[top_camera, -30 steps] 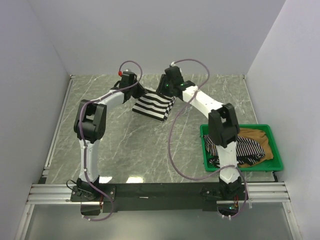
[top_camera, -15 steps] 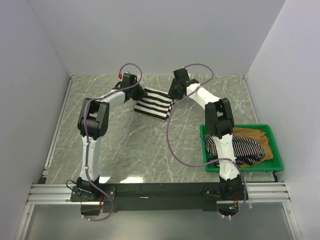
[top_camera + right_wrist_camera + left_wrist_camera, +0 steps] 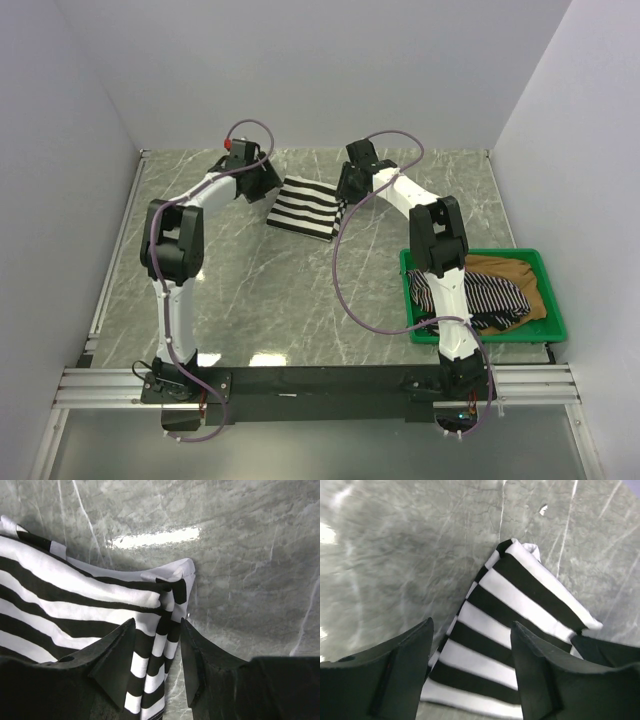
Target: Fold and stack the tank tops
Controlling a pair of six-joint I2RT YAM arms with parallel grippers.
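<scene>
The tank top's edge away from my right gripper lies untouched below, so my left gripper lowers and turns onto the middle of that edge (image 3: 277,203) (image 3: 461,619) next.
The wide-striped black-and-white tank top (image 3: 305,207) lies folded flat on the marble table, far centre. My left gripper (image 3: 266,181) stands open at its left edge; in the left wrist view the stripes (image 3: 520,595) show below the spread fingers (image 3: 471,626), untouched. My right gripper (image 3: 346,190) is open over the top's right edge; the folded edge (image 3: 167,610) lies between its fingers (image 3: 157,625), with table showing beside it. The pinstriped tank top (image 3: 490,297) and the tan-brown tank top (image 3: 522,276) lie bunched in the tray.
A green plastic tray (image 3: 548,322) sits at the right near edge, beside the right arm's base. Grey walls close the table on the left, back and right. A rail (image 3: 320,383) runs along the near edge.
The left gripper opened, released the striped top and drew back to the left. The top still rests flat on the table. The right gripper stays at its right edge.
</scene>
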